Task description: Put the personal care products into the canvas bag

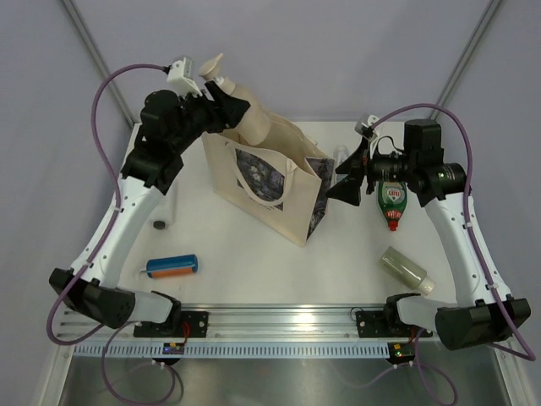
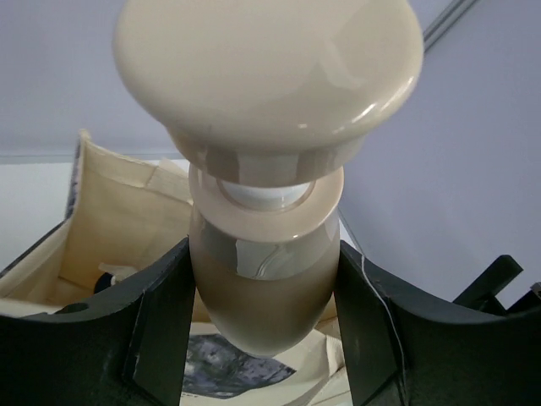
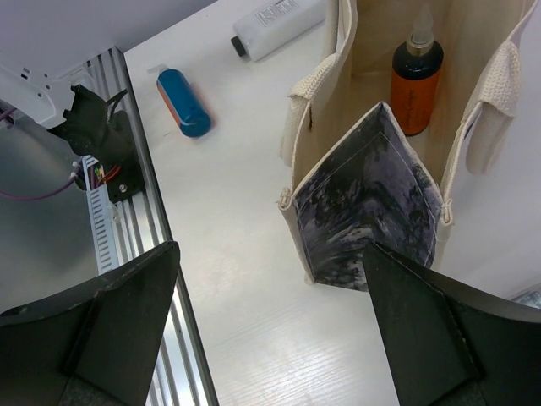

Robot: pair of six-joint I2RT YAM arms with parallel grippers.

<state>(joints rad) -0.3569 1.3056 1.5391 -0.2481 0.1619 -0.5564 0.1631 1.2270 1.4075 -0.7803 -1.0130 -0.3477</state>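
Observation:
The beige pump bottle still hangs tilted above the bag's opening, so my left gripper will turn it upright, then move down inside toward the bag's middle [image 1: 281,145] [image 2: 150,254].
My left gripper [image 1: 230,112] is shut on the beige pump bottle [image 1: 251,121] and holds it in the air above the back left end of the canvas bag [image 1: 279,199]. In the left wrist view the bottle [image 2: 266,262] fills the gap between the fingers [image 2: 161,321], with the open bag [image 2: 127,220] below. My right gripper [image 1: 347,182] is open and empty beside the bag's right end [image 3: 372,194]. An orange spray bottle [image 3: 416,85] stands inside the bag. On the table lie a green red-capped bottle [image 1: 391,201], a sage-green bottle [image 1: 406,271], a blue-orange cylinder [image 1: 172,267] and a grey tube [image 1: 169,207].
The aluminium rail [image 1: 279,326] with the arm bases runs along the near edge. The cylinder [image 3: 183,101] and the tube [image 3: 275,21] also show in the right wrist view. A small pale item [image 1: 341,154] lies behind my right gripper, partly hidden.

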